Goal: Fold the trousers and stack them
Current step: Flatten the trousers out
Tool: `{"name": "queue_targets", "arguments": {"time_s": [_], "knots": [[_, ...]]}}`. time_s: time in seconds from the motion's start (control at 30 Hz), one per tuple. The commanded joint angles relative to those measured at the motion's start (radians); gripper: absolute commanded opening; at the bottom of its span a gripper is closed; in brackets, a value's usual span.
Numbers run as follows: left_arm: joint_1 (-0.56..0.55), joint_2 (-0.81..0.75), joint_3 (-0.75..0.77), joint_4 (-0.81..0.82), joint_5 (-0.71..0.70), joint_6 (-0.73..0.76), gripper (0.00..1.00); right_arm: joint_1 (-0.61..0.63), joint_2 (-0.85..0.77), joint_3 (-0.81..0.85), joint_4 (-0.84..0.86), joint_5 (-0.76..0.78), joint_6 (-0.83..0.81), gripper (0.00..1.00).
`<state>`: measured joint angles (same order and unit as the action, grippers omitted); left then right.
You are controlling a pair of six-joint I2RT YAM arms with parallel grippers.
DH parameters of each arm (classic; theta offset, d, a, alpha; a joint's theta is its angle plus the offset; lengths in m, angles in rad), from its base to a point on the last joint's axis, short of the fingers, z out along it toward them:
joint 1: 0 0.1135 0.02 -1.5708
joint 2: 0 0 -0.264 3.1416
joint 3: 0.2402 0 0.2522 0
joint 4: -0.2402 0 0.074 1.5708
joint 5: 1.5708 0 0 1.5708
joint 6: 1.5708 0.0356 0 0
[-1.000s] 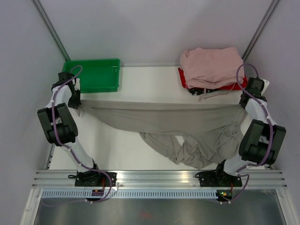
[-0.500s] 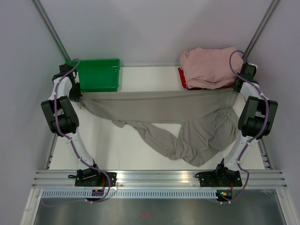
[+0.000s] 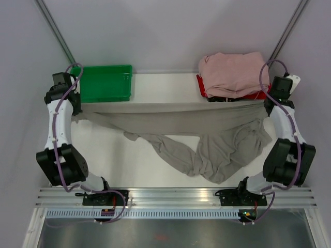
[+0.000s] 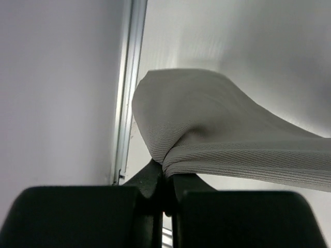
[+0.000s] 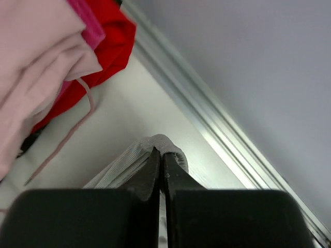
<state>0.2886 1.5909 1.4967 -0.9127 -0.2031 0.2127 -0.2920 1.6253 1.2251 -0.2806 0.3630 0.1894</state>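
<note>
The trousers (image 3: 176, 121) hang stretched above the table, so my left gripper will next lower to the tabletop in front of the green tray and release the held end.
The taupe trousers (image 3: 176, 121) hang stretched across the table between my two grippers, with one leg taut along the top and the other leg and seat sagging in a crumpled heap at the middle right. My left gripper (image 3: 77, 111) is shut on the left end of the trousers (image 4: 207, 124), by the table's left rail. My right gripper (image 3: 266, 106) is shut on the right end, where a bunched fold of fabric (image 5: 155, 144) wraps over my closed fingertips near the right rail.
A green tray (image 3: 106, 82) stands at the back left. A pile of pale pink garments (image 3: 232, 72) lies on a red tray (image 3: 202, 88) at the back right; it shows in the right wrist view (image 5: 36, 57) with a loose drawstring (image 5: 67, 134). Walls close both sides.
Both arms have swung outward and back, pulling the top leg tighter. The hanging heap has shifted slightly toward the back of the table.
</note>
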Motion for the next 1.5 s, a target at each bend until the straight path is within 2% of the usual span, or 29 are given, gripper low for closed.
{"name": "queue_targets", "arguments": {"time_s": [0.0, 0.13, 0.27, 0.37, 0.43, 0.5, 0.53, 0.6, 0.7, 0.73, 0.8, 1.0, 1.13, 1.3, 1.33, 1.4, 1.43, 1.47], "knots": [[0.012, -0.168, -0.081, 0.021, -0.067, 0.099, 0.02, -0.015, -0.249, -0.074, -0.040, 0.172, 0.071, 0.00], [0.012, -0.293, -0.139, -0.001, -0.052, 0.123, 0.02, -0.016, -0.459, -0.170, -0.158, 0.298, 0.126, 0.00], [0.017, -0.348, -0.113, -0.159, -0.079, 0.109, 0.02, -0.018, -0.641, -0.131, -0.404, 0.454, 0.194, 0.00], [0.021, -0.410, -0.105, -0.150, -0.117, 0.123, 0.02, -0.018, -0.744, -0.111, -0.427, 0.578, 0.153, 0.00], [0.029, -0.407, -0.119, -0.138, -0.058, 0.126, 0.02, -0.019, -0.751, -0.122, -0.388, 0.585, 0.073, 0.00], [0.029, -0.363, -0.151, -0.149, -0.024, 0.126, 0.02, -0.024, -0.702, -0.130, -0.402, 0.506, 0.068, 0.00], [0.029, -0.330, -0.186, -0.159, -0.001, 0.126, 0.02, -0.024, -0.629, -0.134, -0.431, 0.475, 0.087, 0.00], [0.029, -0.263, -0.236, -0.096, -0.002, 0.128, 0.02, -0.024, -0.558, -0.157, -0.434, 0.418, 0.148, 0.00], [0.044, -0.195, -0.270, -0.011, 0.062, 0.122, 0.02, -0.024, -0.473, -0.223, -0.312, 0.367, 0.127, 0.00], [0.049, -0.171, -0.268, 0.004, 0.077, 0.128, 0.02, -0.025, -0.440, -0.237, -0.225, 0.343, 0.110, 0.00], [0.050, -0.081, -0.251, 0.041, 0.054, 0.136, 0.02, -0.027, -0.397, -0.240, -0.169, 0.330, 0.068, 0.00], [0.050, 0.205, -0.008, 0.094, 0.074, 0.099, 0.02, -0.029, -0.141, -0.168, -0.016, 0.248, 0.034, 0.00], [0.050, 0.366, 0.158, 0.064, 0.074, 0.054, 0.02, -0.029, 0.044, -0.072, 0.012, 0.209, 0.047, 0.00], [0.044, 0.478, 0.235, 0.023, 0.025, 0.022, 0.02, -0.024, 0.266, 0.100, 0.020, 0.168, 0.050, 0.00], [0.041, 0.475, 0.232, 0.028, 0.018, 0.011, 0.04, -0.018, 0.286, 0.125, 0.024, 0.156, 0.051, 0.00], [0.035, 0.460, 0.214, 0.047, 0.021, -0.013, 0.16, -0.009, 0.323, 0.187, 0.034, 0.146, 0.050, 0.01], [0.034, 0.448, 0.206, 0.058, 0.024, -0.019, 0.21, 0.002, 0.330, 0.207, 0.038, 0.130, 0.047, 0.07], [0.029, 0.422, 0.198, 0.070, 0.024, -0.027, 0.34, 0.007, 0.337, 0.244, 0.043, 0.114, 0.029, 0.14]]}}
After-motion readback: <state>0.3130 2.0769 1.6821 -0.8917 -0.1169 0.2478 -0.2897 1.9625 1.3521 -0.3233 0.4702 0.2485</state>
